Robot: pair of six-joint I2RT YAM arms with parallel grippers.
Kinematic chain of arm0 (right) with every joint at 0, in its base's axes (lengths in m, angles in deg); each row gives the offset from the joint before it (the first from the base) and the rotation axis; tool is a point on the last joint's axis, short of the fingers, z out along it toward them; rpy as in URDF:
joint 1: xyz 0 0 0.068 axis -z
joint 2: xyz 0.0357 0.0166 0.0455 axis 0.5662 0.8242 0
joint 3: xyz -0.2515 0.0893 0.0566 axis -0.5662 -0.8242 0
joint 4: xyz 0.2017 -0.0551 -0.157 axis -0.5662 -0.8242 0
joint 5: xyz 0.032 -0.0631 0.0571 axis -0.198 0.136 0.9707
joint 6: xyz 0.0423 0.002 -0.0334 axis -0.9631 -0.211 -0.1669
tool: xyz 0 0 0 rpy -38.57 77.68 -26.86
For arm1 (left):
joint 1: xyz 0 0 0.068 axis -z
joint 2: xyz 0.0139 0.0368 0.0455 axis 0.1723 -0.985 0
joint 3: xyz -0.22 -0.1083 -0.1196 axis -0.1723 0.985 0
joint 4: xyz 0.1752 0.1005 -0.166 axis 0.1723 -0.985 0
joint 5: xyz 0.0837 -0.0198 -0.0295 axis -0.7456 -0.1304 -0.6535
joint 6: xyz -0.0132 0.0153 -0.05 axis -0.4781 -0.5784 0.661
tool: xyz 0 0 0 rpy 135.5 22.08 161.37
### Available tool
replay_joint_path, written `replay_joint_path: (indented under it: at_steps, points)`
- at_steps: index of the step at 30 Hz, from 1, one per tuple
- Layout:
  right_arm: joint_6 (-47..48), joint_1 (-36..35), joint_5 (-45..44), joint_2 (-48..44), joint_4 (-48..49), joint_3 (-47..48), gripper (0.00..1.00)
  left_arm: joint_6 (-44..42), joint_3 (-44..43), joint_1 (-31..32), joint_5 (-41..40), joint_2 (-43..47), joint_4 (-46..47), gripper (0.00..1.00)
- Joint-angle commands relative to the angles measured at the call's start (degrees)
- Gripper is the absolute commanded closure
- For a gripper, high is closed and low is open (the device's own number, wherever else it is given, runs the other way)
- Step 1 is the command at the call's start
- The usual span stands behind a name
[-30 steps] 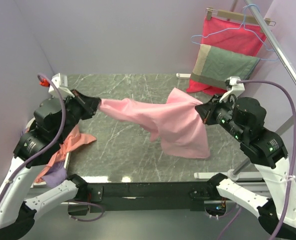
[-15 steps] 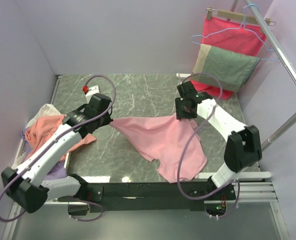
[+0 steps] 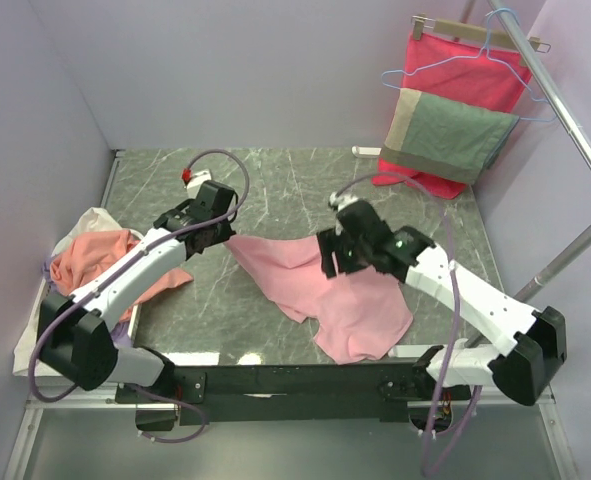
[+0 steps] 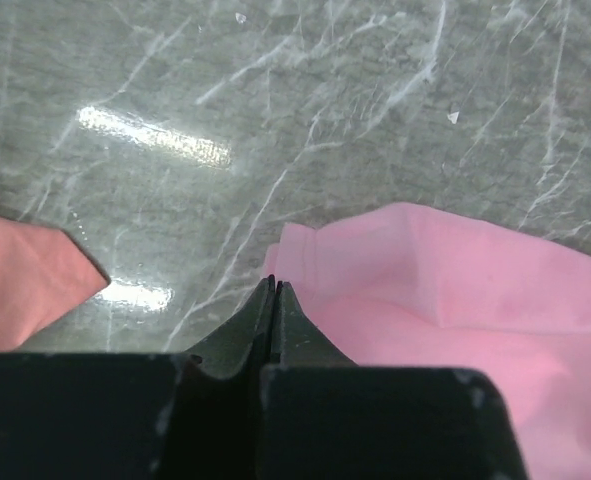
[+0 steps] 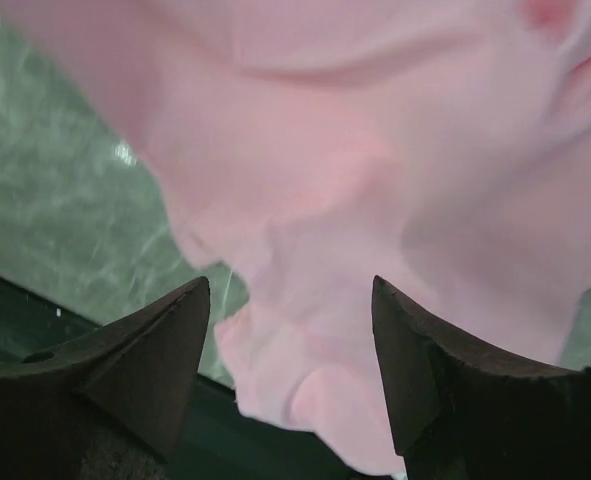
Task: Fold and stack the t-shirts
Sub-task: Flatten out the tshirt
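I need to bring the open fingers of my right gripper back and down next, because the pink t-shirt's small corner (image 3: 320, 338) (image 5: 233, 338) sticks out onto bare marble there, below and back toward my base.
A light pink t-shirt (image 3: 325, 290) lies rumpled on the marble table (image 3: 275, 180), one corner drawn out to the left. My left gripper (image 3: 225, 236) is shut at that corner; in the left wrist view its tips (image 4: 273, 284) meet the edge of the pink t-shirt (image 4: 425, 290). My right gripper (image 3: 328, 262) hovers open over the shirt's middle. In the right wrist view the pink t-shirt (image 5: 375, 150) lies below the spread gripper (image 5: 290, 300), free of both fingers. A salmon-orange shirt (image 3: 85, 262) lies on a white one (image 3: 93, 220) at the table's left edge.
A red cloth (image 3: 465, 65) on a hanger and a grey-green and beige cloth (image 3: 445, 135) hang at the back right from a slanted metal rail (image 3: 565, 115). Lilac walls close in left and behind. The salmon shirt's tip (image 4: 25, 285) lies left of my left gripper.
My right gripper has opened and let the pink shirt go; the shirt dropped from mid-air onto the table. Both arms reached forward and down, the right one sliding left over the shirt.
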Motion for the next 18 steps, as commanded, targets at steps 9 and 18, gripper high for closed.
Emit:
replay_joint_path:
  at_steps: [9,18]
  points:
    - [-17.1,-18.0,2.7,-0.7,3.4,-19.9,0.33,-1.9,0.7,-0.9,3.1,-3.7,7.6,0.99]
    - [-21.4,-25.2,1.8,6.0,8.4,-21.0,0.31,-2.0,2.7,-1.1,3.9,-3.0,8.4,0.99]
